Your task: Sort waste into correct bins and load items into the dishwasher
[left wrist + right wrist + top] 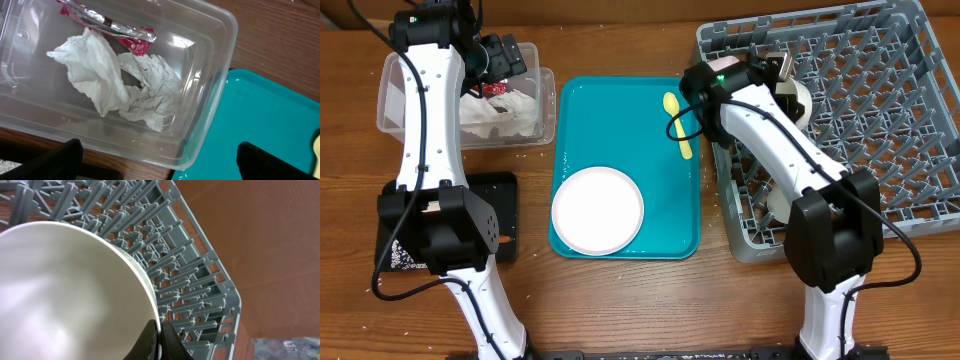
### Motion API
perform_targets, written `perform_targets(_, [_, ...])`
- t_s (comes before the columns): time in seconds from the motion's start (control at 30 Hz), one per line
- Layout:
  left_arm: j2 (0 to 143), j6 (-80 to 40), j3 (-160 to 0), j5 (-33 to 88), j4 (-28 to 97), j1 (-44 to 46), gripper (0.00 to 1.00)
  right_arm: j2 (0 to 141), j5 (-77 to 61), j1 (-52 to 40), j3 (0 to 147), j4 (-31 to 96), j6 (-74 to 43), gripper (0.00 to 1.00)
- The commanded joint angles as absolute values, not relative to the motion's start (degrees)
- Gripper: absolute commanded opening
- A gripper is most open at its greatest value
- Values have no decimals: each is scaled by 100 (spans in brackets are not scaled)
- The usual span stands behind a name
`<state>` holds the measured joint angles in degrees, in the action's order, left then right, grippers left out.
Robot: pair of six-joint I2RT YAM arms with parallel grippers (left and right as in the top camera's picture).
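Observation:
My right gripper is to carry the white bowl [65,295] next toward the grey dish rack's edge by the teal tray [620,110], so the bowl can settle there.
My left gripper [157,157] is open and empty above the near rim of the clear tub [210,80], also seen in the overhead view [395,95]. In the tub lie a crumpled white napkin [107,80] and a red-and-white wrapper [135,42]. My right gripper [159,342] is shut on the rim of a white bowl [65,295], held over the grey dish rack [200,280] at its left part [740,220]. A white round plate [597,210] and a yellow spoon [678,122] lie on the teal tray [620,110]. The black tray [505,215] sits under my left arm.
Another white dish [775,205] shows in the rack's near left part. A few white grains [182,175] lie at the teal tray's corner and on the wood by the tub. The rack fills the table's right side.

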<state>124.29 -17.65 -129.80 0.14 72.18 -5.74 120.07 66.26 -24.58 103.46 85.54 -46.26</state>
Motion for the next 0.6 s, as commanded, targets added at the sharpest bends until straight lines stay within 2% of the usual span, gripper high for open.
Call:
perform_targets(0.0, [12335, -1782, -13098, -45, 7212, -598, 100, 11885, 6243, -2425, 10259, 8514, -4491, 4])
perform_targets(0.27, [12335, -1782, -13098, -45, 7212, -598, 100, 11885, 5068, -2425, 10259, 8593, -4456, 4])
perform_targets(0.43, [12335, -1782, -13098, -45, 7212, -598, 100, 11885, 6038, -2425, 10259, 8613, -4525, 4])
perform_targets(0.57, [12335, -1782, -13098, -45, 7212, -598, 100, 11885, 6200, -2443, 10259, 8621, -4519, 4])
